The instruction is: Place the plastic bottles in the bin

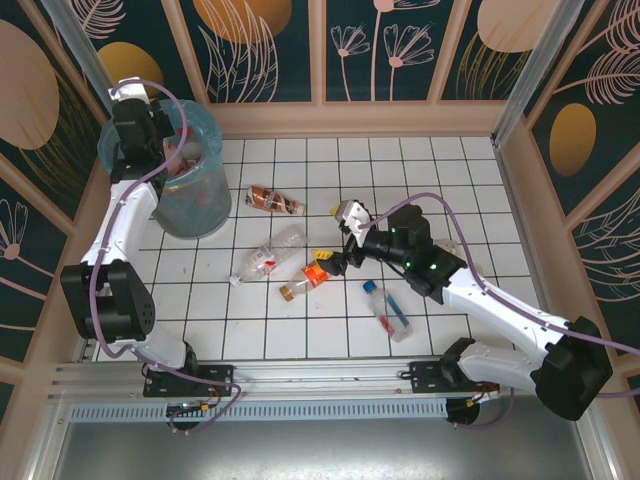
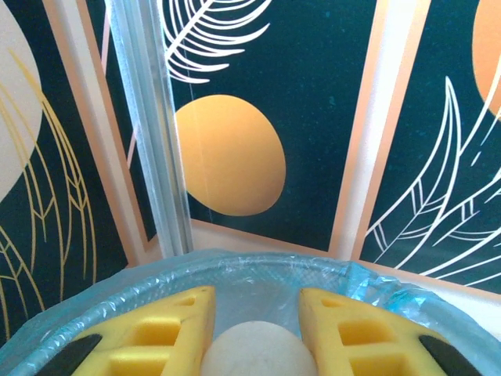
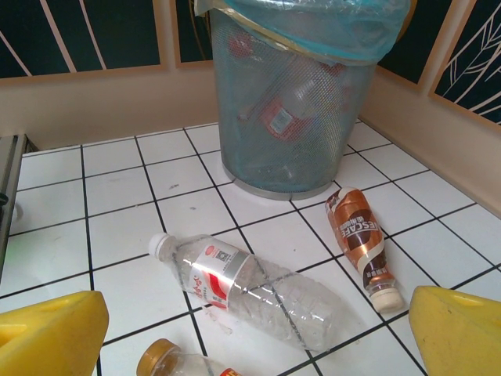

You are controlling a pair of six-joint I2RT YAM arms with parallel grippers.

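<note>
My left gripper holds the whitish rounded bottle end. I will lower my left gripper into the bin's bag-lined opening and let go of the bottle end.
The bin, grey mesh lined with a light-blue bag, stands at the back left and holds bottles. My left gripper hangs over its rim, its yellow fingers shut on a whitish rounded bottle end. On the tiles lie a brown-labelled bottle, a clear bottle with a red label, an orange-labelled one and a blue-capped one. My right gripper is open, well above the tiles. The clear bottle lies ahead, below its fingers.
The brown bottle lies behind the clear one, the orange-labelled one near the left finger. Low beige walls and patterned panels enclose the white tiled floor. An aluminium post rises behind the bin.
</note>
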